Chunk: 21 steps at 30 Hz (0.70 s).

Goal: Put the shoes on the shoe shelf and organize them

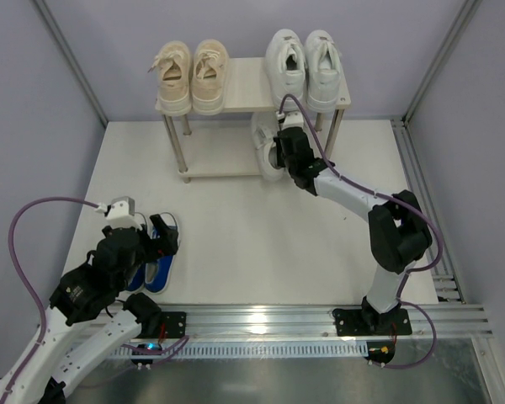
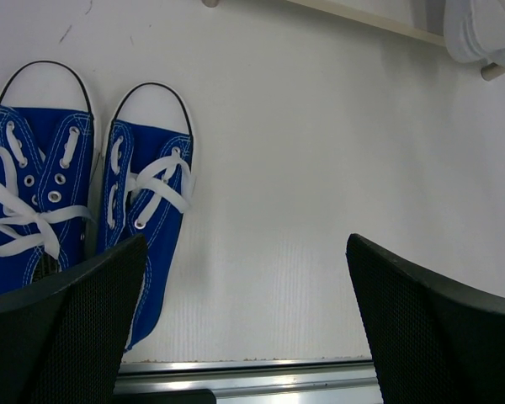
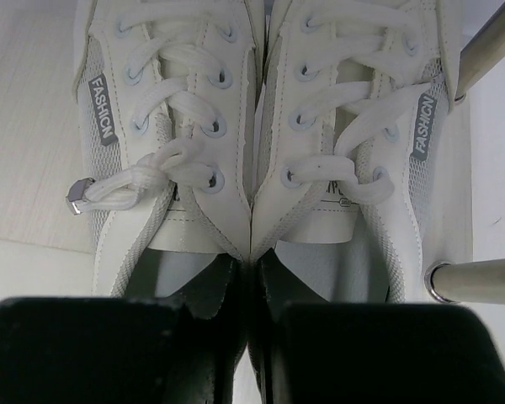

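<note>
The right gripper next moves toward the shelf's silver legs and opens, as a piece of bare board (image 1: 321,143) shows between the smaller white pair (image 1: 265,143) and them.
The shoe shelf (image 1: 244,82) stands at the back. A beige canvas pair (image 1: 192,74) and a large white pair (image 1: 303,66) sit on its top board. My right gripper (image 1: 284,153) is shut on the touching inner collars of the smaller white pair (image 1: 265,143), at the right end of the lower board. In the right wrist view the gripper (image 3: 254,278) pinches both shoes (image 3: 168,109) together, toes pointing away. My left gripper (image 1: 148,238) is open and empty over the blue sneakers (image 1: 162,252). In the left wrist view the gripper (image 2: 244,320) hangs right of the blue pair (image 2: 143,194).
Two silver shelf legs (image 3: 488,38) stand close to the right of the held pair. The lower board (image 3: 25,126) lies bare to the left of it. A metal rail (image 1: 320,320) runs along the table's near edge. Grey walls close the sides.
</note>
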Tool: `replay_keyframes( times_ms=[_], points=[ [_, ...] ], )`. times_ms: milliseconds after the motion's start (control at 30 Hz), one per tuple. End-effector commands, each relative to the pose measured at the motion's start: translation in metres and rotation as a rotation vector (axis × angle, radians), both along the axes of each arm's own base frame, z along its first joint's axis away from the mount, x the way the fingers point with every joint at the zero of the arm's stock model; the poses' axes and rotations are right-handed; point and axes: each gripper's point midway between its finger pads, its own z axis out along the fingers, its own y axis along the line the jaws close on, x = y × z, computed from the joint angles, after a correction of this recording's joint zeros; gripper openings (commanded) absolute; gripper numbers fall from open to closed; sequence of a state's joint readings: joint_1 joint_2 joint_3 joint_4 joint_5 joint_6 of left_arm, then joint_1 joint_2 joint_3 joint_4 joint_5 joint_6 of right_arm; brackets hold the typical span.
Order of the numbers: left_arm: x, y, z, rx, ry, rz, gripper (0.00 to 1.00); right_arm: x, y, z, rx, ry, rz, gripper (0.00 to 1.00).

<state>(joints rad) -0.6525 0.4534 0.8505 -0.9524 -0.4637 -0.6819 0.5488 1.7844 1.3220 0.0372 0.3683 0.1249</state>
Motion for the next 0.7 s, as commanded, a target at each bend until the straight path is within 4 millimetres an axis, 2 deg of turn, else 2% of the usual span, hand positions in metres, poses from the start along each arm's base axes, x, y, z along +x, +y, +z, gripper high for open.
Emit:
replay_keyframes(
  times_ms=[0,267,533,667],
  points=[
    [0.0,0.002,0.016,-0.034,-0.038,0.017,1.0,0.036,-0.004,0.088,0.145,-0.242,-0.062,0.04],
    [-0.002,0.004,0.02,-0.036,-0.042,0.02,1.0,0.036,-0.017,0.073,0.134,-0.217,-0.112,0.04],
    [-0.002,0.003,0.02,-0.036,-0.038,0.016,1.0,0.035,-0.028,0.052,0.134,-0.184,-0.116,0.04],
    [-0.002,0.003,0.021,-0.037,-0.039,0.016,1.0,0.034,-0.04,0.038,0.129,-0.162,-0.129,0.04]
  ],
)
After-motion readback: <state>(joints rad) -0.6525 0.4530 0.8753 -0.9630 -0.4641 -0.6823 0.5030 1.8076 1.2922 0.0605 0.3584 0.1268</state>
